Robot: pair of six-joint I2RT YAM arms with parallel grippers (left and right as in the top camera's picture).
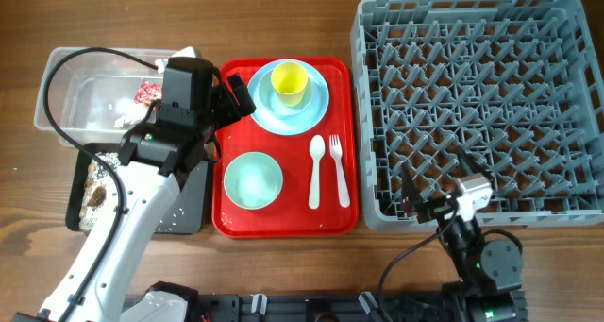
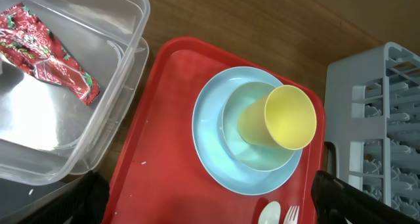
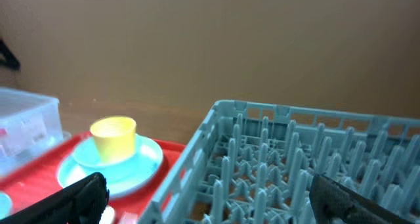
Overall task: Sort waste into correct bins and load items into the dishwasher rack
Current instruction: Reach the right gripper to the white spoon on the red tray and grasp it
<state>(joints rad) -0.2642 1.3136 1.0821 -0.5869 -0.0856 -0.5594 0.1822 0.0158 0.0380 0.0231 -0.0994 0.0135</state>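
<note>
The spoon's handle (image 1: 314,187) lies uncovered, so my right gripper will next swing over to it, to the left in the overhead view, and go down, tipped downward.
The red-and-white wrapper (image 1: 146,91) (image 2: 49,53) and white tissue (image 1: 123,110) lie in the clear tub (image 1: 66,81) (image 2: 125,27). Food scraps (image 1: 94,194) lie in the black tray (image 1: 189,213). The yellow cup (image 1: 290,80) (image 2: 282,119) (image 3: 113,138) stands on stacked light blue plates (image 1: 316,110) (image 2: 210,152) (image 3: 144,161). The green bowl (image 1: 253,180), spoon (image 1: 315,171) and fork (image 1: 339,171) lie on the red serving tray. My left gripper (image 1: 238,95) (image 2: 210,207) is open and empty above the tray, left of the plates. My right gripper (image 1: 425,207) (image 3: 216,204) is open and empty at the front edge of the grey rack (image 1: 481,105) (image 3: 295,158).
The red serving tray (image 1: 283,226) (image 2: 164,119) sits between the bins and the rack. My left arm reaches over the black tray. The rack's corner (image 2: 380,119) shows right of the plates in the left wrist view. Bare wooden table lies along the back.
</note>
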